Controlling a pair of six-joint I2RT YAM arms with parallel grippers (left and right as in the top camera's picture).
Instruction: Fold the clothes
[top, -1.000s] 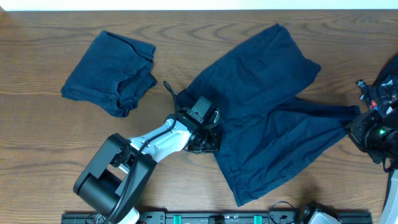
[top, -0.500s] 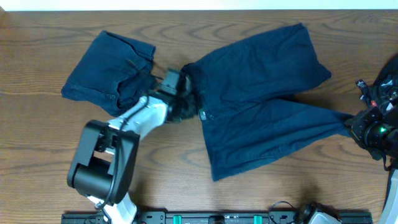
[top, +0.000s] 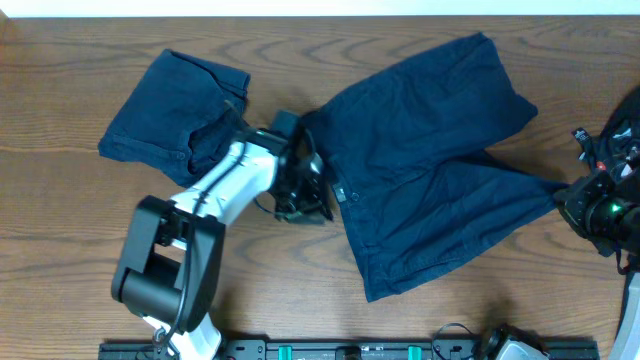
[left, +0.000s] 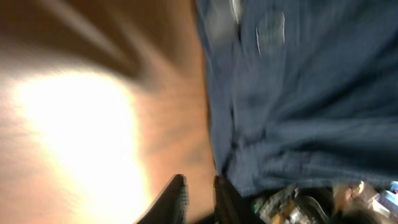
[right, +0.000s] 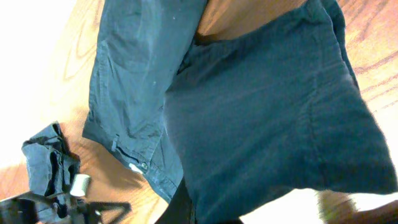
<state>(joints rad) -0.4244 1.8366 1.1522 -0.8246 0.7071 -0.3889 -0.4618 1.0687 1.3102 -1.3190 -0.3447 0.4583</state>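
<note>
I should next move the hem held in my right gripper outward over the far leg's hem (top: 508, 76) and let go of it, because the legs are still fanned apart.
One pair of the clothes, navy shorts (top: 430, 160), lies spread across the table's middle and right, waistband to the left, legs fanned right. My left gripper (top: 301, 203) hangs just left of the waistband. In the blurred left wrist view it (left: 200, 190) is slightly open, bare wood showing between its fingers (left: 176, 198) and the shorts' edge (left: 292, 112) beside the right one. My right gripper (top: 578, 203) at the far right is shut on the hem of the lower leg. In the right wrist view the shorts (right: 261, 118) run down into its jaws.
A second pair of navy shorts (top: 175, 120) lies folded at the upper left, close to the left arm's forearm (top: 225, 185). The left arm's base (top: 238, 349) stands at the front left. Dark gear (top: 615, 140) sits at the right edge.
My left gripper dragged the waistband up and left, then parted its jaws and rose off the cloth. The shorts now lie flatter. The right gripper held still.
</note>
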